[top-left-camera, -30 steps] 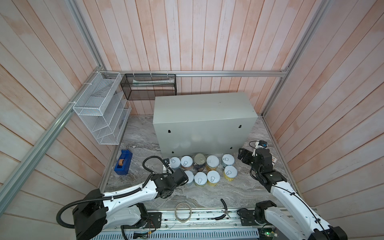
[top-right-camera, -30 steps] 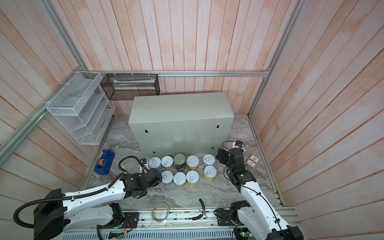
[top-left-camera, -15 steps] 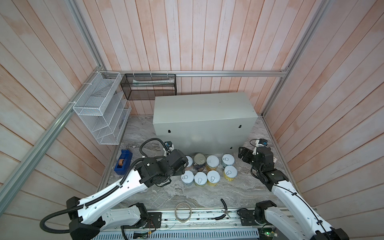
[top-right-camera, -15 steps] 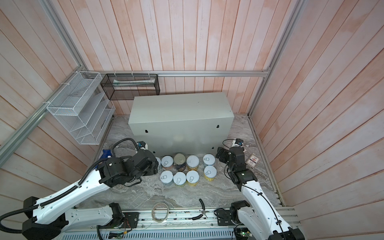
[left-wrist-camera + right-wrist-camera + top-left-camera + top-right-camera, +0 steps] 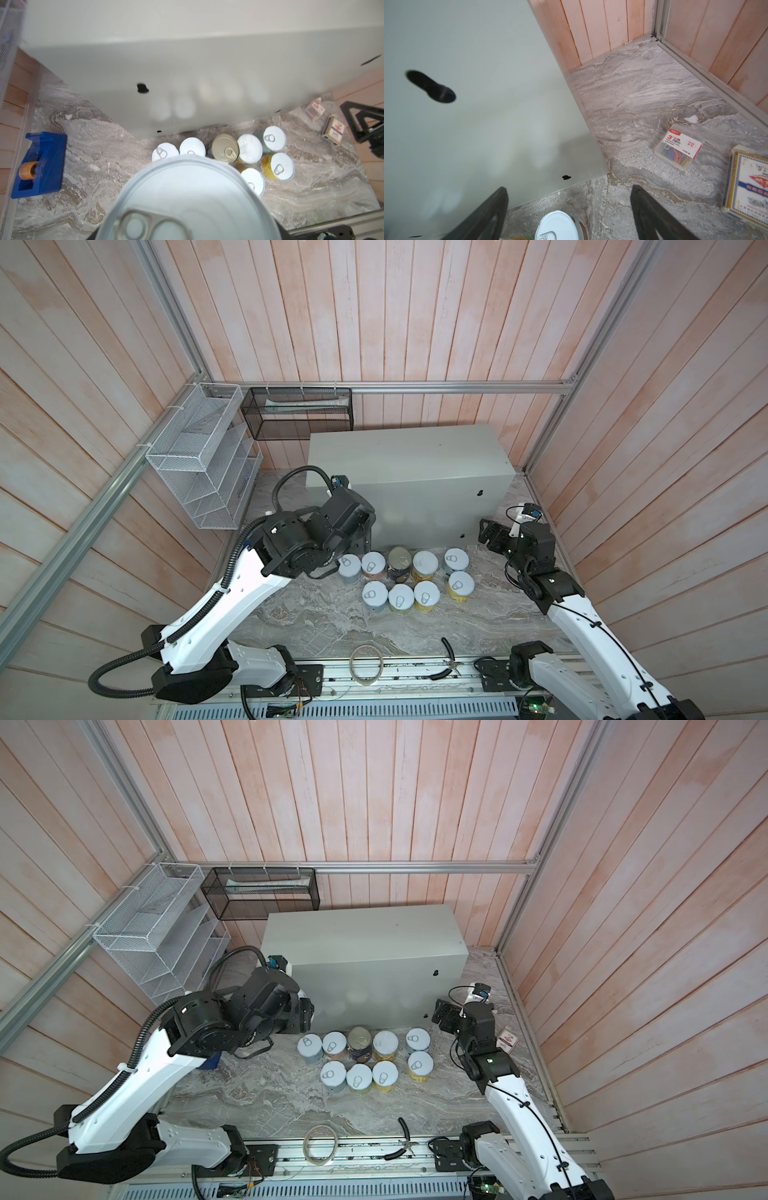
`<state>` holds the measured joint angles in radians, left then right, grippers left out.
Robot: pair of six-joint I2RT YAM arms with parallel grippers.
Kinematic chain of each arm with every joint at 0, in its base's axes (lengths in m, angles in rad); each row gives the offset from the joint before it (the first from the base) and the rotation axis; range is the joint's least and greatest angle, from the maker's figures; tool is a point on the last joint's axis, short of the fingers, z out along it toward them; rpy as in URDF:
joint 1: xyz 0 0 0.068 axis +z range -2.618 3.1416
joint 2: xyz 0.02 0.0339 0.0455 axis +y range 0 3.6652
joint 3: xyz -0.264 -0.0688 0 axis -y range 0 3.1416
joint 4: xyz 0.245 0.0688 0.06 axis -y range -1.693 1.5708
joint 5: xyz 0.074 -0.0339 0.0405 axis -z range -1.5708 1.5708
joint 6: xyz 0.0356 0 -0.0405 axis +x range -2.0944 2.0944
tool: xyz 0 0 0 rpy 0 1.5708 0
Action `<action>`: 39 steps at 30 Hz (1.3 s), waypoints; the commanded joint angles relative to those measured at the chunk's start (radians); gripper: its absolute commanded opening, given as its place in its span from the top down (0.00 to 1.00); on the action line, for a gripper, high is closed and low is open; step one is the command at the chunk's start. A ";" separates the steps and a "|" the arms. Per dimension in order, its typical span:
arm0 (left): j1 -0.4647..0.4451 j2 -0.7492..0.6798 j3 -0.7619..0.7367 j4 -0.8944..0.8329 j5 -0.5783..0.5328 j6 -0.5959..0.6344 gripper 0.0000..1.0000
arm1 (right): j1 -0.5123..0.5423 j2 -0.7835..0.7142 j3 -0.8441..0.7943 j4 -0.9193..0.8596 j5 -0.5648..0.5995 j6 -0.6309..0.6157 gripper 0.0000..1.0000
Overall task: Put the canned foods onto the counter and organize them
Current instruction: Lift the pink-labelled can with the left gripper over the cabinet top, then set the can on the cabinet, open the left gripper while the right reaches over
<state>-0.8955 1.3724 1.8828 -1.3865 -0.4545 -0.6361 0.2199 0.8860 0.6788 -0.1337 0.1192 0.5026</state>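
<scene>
The counter top near the mesh basket is outward of the robot's left gripper and higher up, so the left gripper needs to rise and move outward to release the can.
Several short cans stand in two rows on the marble floor in front of the counter [image 5: 407, 456] [image 5: 361, 936], a taller dark can [image 5: 399, 568] [image 5: 225, 148] among them. My left gripper [image 5: 305, 1016] hangs raised at the counter's front left corner, shut on a silver pull-tab can [image 5: 187, 199] that fills the left wrist view and hides the fingers. My right gripper [image 5: 569, 190] [image 5: 492, 535] is open near the counter's front right corner. Below it stands the back right can [image 5: 556, 224] [image 5: 456, 560], which it does not touch.
A blue tape dispenser [image 5: 39, 164] lies left of the cans. A paper clip box [image 5: 678, 146] and a card box [image 5: 749, 187] lie by the right wall. A white wire rack [image 5: 199, 460] and black mesh basket [image 5: 299, 414] hang behind. A tape ring [image 5: 365, 664] and pliers [image 5: 449, 659] lie in front.
My left arm has lifted from low at the front left of the cans, carrying one can up and back toward the counter's left front. The right arm has risen a little.
</scene>
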 commanded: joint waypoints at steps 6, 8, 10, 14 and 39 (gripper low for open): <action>0.083 0.178 0.429 -0.056 -0.098 0.206 1.00 | -0.004 0.020 0.081 0.063 0.008 0.008 0.09; 0.119 0.203 0.460 -0.035 -0.090 0.240 1.00 | -0.003 0.030 0.100 0.073 0.004 0.011 0.09; 0.167 0.215 0.460 -0.001 -0.059 0.269 1.00 | -0.004 0.043 0.127 0.076 -0.007 0.012 0.09; 0.219 0.239 0.449 0.051 -0.048 0.311 1.00 | -0.004 0.045 0.177 0.076 -0.018 0.019 0.09; 0.508 0.453 0.540 0.227 0.244 0.406 1.00 | 0.376 0.289 0.569 -0.017 0.077 -0.276 0.12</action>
<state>-0.4072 1.8309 2.3840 -1.2266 -0.2386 -0.2455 0.5632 1.1606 1.2118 -0.1612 0.1661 0.2863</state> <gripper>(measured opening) 0.769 0.878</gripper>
